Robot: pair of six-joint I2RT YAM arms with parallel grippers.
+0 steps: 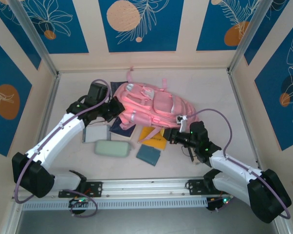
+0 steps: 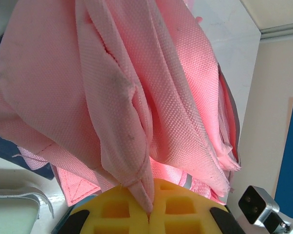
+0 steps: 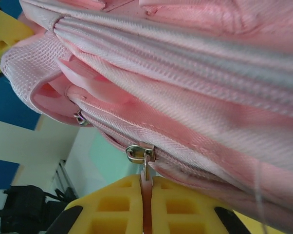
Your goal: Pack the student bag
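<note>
The bag's end overlaps the dark blue notebook, so my left gripper should pull the bag's pinched fold outward over the bare tabletop by the far wall (image 1: 118, 76) and release it.
The student bag (image 1: 151, 102), a large pink fabric backpack, lies at the middle of the table. My left gripper (image 1: 115, 109) is at its left end, shut on a fold of pink bag fabric (image 2: 137, 185) pinched between the yellow pads (image 2: 112, 209). My right gripper (image 1: 168, 136) is at the bag's near right edge. Its jaws are shut on the pink zipper pull (image 3: 145, 175), which hangs from a metal slider (image 3: 139, 153) on the bag's zip. The bag (image 3: 195, 73) spans the top of the right wrist view.
In front of the bag lie a mint-green case (image 1: 112, 148), a teal pouch (image 1: 149, 154), a yellow folder (image 1: 154, 134), a dark blue notebook (image 1: 121, 127) and a pale grey box (image 1: 95, 134). Patterned walls enclose the table on three sides.
</note>
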